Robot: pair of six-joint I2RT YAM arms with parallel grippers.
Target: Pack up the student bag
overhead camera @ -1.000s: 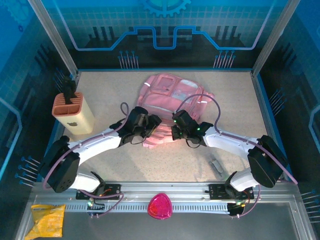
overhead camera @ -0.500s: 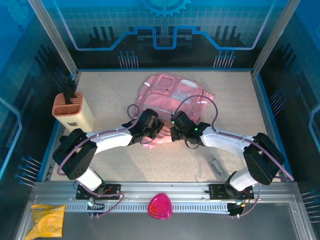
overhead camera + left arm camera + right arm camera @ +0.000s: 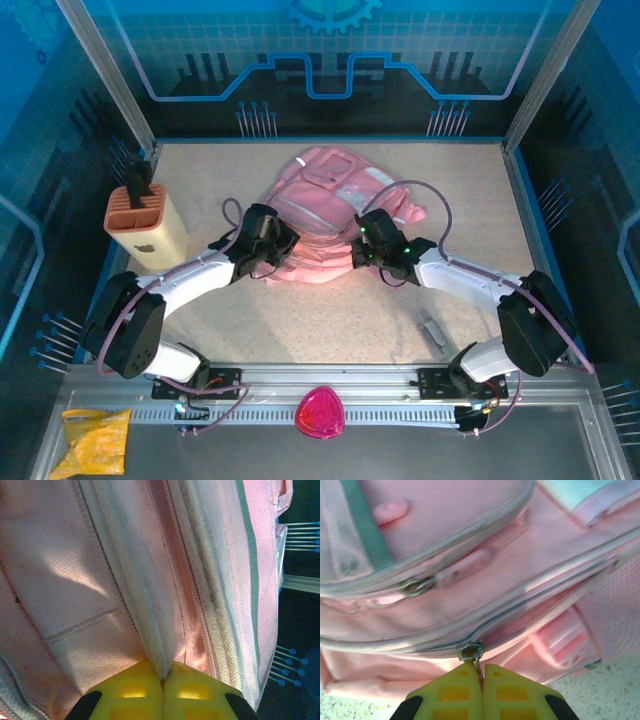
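Observation:
The main zip beside the pull tab (image 3: 478, 665) is nearly closed, with only a short gap left. My right gripper will next move a little outward and spread its fingers to release the tab.
The pink student bag (image 3: 335, 200) lies in the middle of the table, front edge toward the arms. My left gripper (image 3: 284, 247) is at its near-left edge, shut on a fold of the bag's pink fabric (image 3: 150, 645). My right gripper (image 3: 358, 252) is at the near-right side, shut on the pull tab of a metal zipper slider (image 3: 471, 651) on the bag's main zip. Above it a second zipper slider (image 3: 415, 586) sits on an upper pocket.
A tan pen holder (image 3: 146, 225) with a dark item in it stands at the left. A small grey object (image 3: 433, 331) lies on the table near right. A magenta rounded-triangle object (image 3: 320, 411) rests on the front rail, a yellow packet (image 3: 95, 440) at bottom left.
My left gripper closed on the bag's edge and pulled back left. The right gripper shifted right and away. The bag's near edge has stretched out between them.

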